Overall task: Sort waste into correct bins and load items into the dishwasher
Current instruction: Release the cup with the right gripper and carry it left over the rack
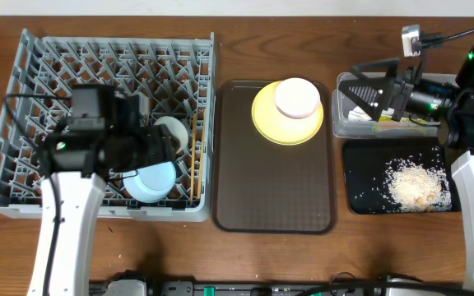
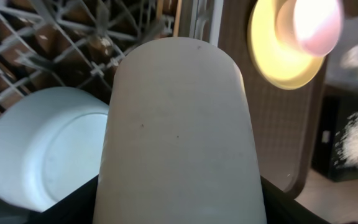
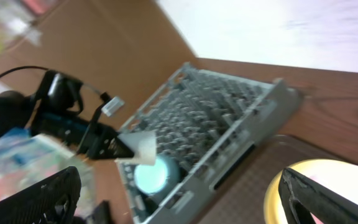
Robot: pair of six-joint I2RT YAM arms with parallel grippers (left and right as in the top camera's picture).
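Note:
My left gripper should go down next into the rack gap between the light blue bowl (image 1: pixel 151 181) and the chopsticks and let go of the cup there, because that gap is empty.
My left gripper (image 1: pixel 161 140) is shut on the small white cup (image 1: pixel 172 130) over the right side of the grey dishwasher rack (image 1: pixel 23 123). The cup (image 2: pixel 179 124) fills the left wrist view, with a black finger on each side. A light blue bowl (image 1: pixel 151 181) sits in the rack beside it, and wooden chopsticks (image 1: pixel 197 156) lie along the rack's right edge. The pinkish-white bowl (image 1: pixel 297 97) rests on the yellow plate (image 1: pixel 266 123). My right gripper (image 1: pixel 360 97) hangs open and empty over the clear tub (image 1: pixel 340 125). Rice scraps (image 1: pixel 414 185) lie in the black tray (image 1: pixel 369 164).
The plate and bowl sit at the far end of a large dark brown serving tray (image 1: pixel 274 189) between the rack and the bins. Something white shows in the clear tub under my right gripper. Bare wooden table lies in front of the tray.

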